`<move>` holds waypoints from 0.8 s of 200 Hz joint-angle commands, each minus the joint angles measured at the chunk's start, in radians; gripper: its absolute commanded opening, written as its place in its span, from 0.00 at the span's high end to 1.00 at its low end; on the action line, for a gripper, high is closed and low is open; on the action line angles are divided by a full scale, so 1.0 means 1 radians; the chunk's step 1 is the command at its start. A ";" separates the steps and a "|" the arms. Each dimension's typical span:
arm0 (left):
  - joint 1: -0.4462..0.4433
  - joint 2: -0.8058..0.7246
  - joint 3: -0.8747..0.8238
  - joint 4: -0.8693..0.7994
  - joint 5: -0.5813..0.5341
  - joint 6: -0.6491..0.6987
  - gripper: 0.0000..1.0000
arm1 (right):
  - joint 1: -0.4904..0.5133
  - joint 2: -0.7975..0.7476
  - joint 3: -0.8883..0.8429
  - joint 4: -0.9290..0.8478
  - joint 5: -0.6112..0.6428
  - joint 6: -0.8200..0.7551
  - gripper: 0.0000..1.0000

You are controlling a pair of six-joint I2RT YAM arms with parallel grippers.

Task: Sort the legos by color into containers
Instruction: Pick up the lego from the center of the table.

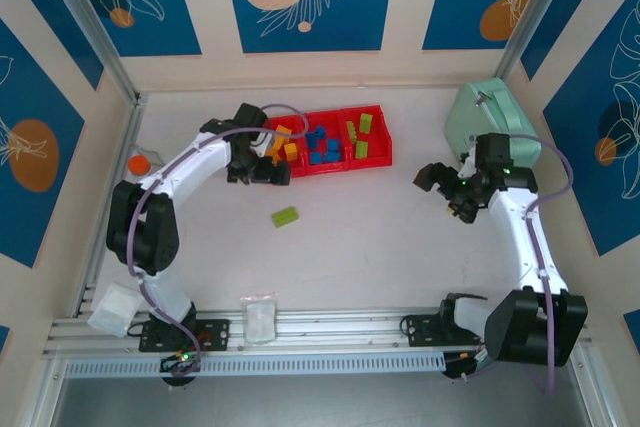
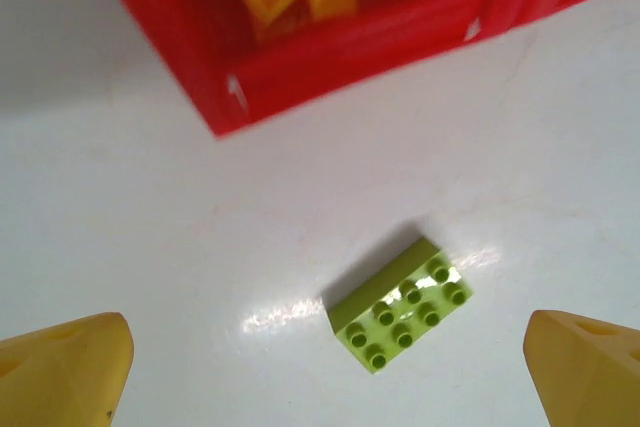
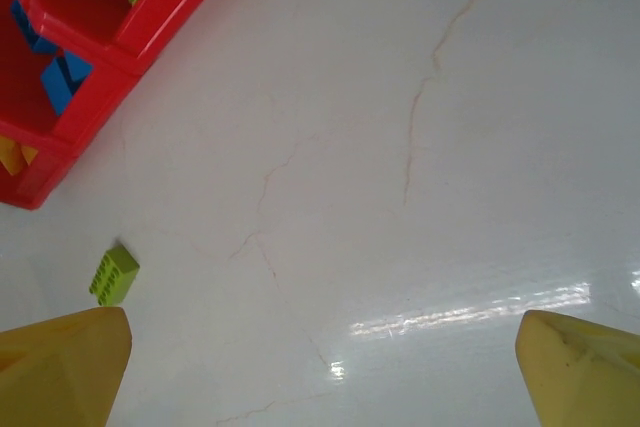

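I will lower my left gripper to the loose lime green lego (image 2: 403,309) and turn it until its fingers are on either side of the lego's long sides, because the lego lies on the table at a slant to the open fingers.
The containers (image 1: 340,168) are three joined red bins at the back centre. Orange-yellow legos (image 1: 283,142) lie in the left bin, blue ones (image 1: 322,144) in the middle, lime green ones (image 1: 358,132) in the right. One lime green lego (image 1: 284,216) lies alone on the table in front of the tray. My left gripper (image 1: 258,169) hovers at the left bin's front edge, open and holding nothing. The left wrist view has the loose lego (image 2: 400,305) below the red wall (image 2: 350,52), between my fingertips. My right gripper (image 1: 450,192) stands open over bare table to the right.
A mint-green rounded case (image 1: 490,117) stands at the back right, close behind my right arm. An orange-capped bottle (image 1: 139,163) sits at the left wall. Two clear plastic pieces (image 1: 259,317) rest on the front rail. The right wrist view catches the tray corner (image 3: 90,107) and the loose lego (image 3: 113,274).
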State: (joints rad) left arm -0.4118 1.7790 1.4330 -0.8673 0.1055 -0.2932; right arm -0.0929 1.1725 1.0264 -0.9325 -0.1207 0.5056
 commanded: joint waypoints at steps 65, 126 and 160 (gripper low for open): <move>-0.139 0.056 0.006 0.003 0.027 0.085 0.05 | 0.250 0.112 0.113 0.028 0.065 -0.050 0.01; -0.205 0.230 0.183 -0.267 -0.019 0.405 0.08 | 0.215 0.055 0.086 0.042 0.109 -0.030 0.01; -0.205 0.262 0.193 -0.253 0.057 0.442 0.08 | 0.207 0.051 0.091 0.015 0.120 -0.038 0.01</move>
State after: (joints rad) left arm -0.6132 2.0197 1.6024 -1.0550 0.1112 0.0624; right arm 0.1184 1.2419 1.1130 -0.8875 -0.0170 0.4751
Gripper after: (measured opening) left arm 0.925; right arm 0.990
